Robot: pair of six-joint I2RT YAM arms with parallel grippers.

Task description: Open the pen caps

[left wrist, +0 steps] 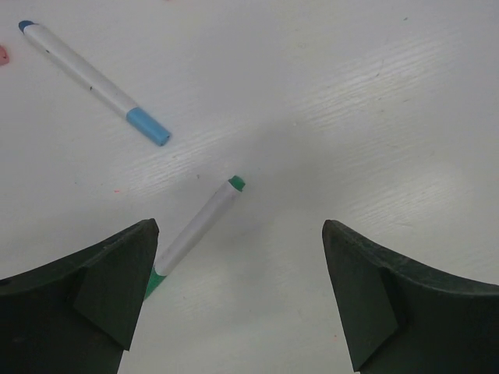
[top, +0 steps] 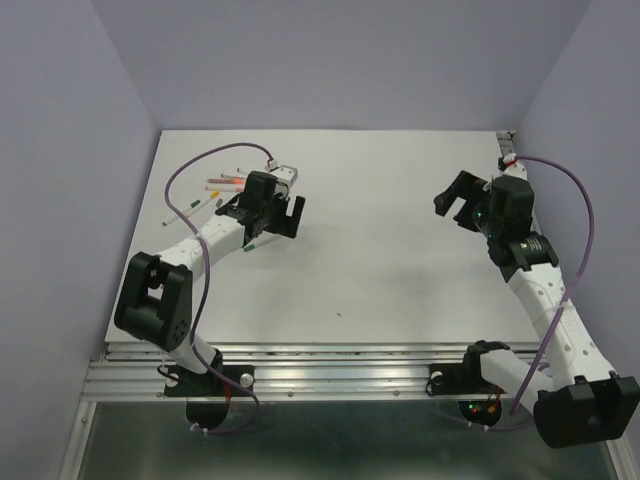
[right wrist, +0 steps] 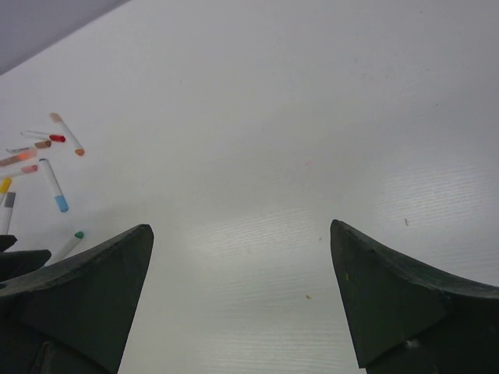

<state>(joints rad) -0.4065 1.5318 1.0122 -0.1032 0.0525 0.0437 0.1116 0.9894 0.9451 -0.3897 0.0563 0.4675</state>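
Note:
Next, my open left gripper moves down and closes on the white body of the pen near its small green tip (left wrist: 214,210). The green cap (left wrist: 153,282) sits at the other end.
Several white pens with coloured caps lie at the table's far left (top: 222,185). My left gripper (top: 265,225) hovers open over them. In the left wrist view it (left wrist: 239,227) frames a white pen (left wrist: 204,222) whose green cap (left wrist: 153,282) sits half hidden beside the left finger. A pen with a light blue cap (left wrist: 148,126) lies beyond it. My right gripper (top: 458,205) is open and empty at the far right, over bare table (right wrist: 240,227). From there the pens show far to the left, among them the blue cap (right wrist: 61,204) and a red cap (right wrist: 57,138).
The white table (top: 380,250) is enclosed by lilac walls at the back and both sides. An aluminium rail (top: 330,365) runs along the near edge by the arm bases. A small pink piece (left wrist: 2,54) lies at the left edge of the left wrist view.

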